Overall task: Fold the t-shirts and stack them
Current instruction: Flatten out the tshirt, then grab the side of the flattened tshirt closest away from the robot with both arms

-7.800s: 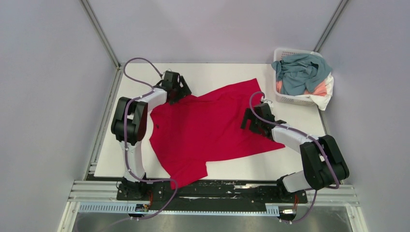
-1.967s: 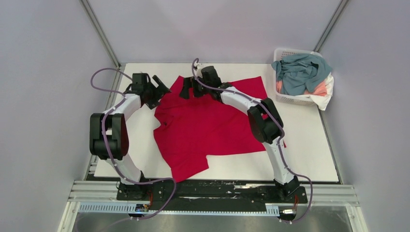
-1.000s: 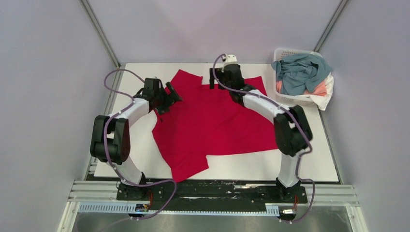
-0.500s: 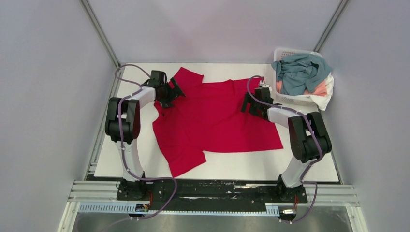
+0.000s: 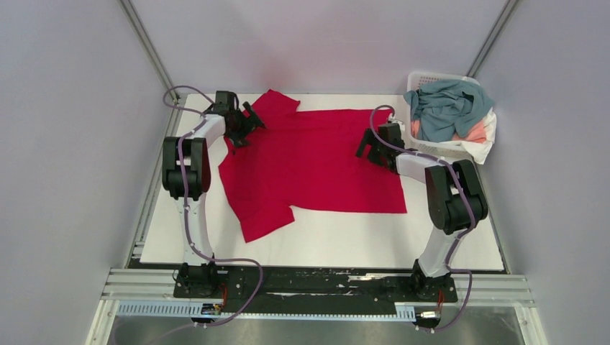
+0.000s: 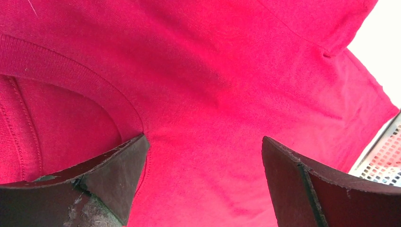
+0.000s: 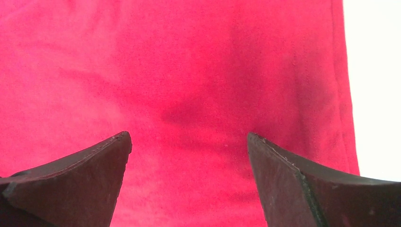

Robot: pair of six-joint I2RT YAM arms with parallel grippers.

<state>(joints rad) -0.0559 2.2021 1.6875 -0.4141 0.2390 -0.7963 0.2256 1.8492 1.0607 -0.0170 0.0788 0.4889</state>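
Observation:
The left gripper next needs to move its open fingers back to the near sleeve's edge and down onto the sleeve's outer corner (image 5: 247,238), which has bare table around it.
The bright red t-shirt (image 5: 309,169) lies spread flat on the white table, collar to the left, hem to the right. My left gripper (image 5: 244,123) is open, just over the cloth by the ribbed collar (image 6: 71,75). My right gripper (image 5: 368,149) is open over the shirt's right end, near the hem (image 7: 343,94). Red cloth (image 7: 189,80) fills the right wrist view between the spread fingers. Teal-grey (image 5: 446,104), salmon-pink (image 5: 475,133) and white (image 5: 489,136) shirts lie heaped in the basket.
A white plastic lattice basket (image 5: 431,147) stands at the table's back right corner, close to my right gripper; its lattice shows in the left wrist view (image 6: 383,161). Bare white table (image 5: 374,241) lies in front of the shirt. Grey walls enclose the table.
Both grippers have pulled apart and back, drawing the red shirt flatter and further toward the rear. The near sleeve has slid away from the front edge. Both grippers now stand open over the cloth.

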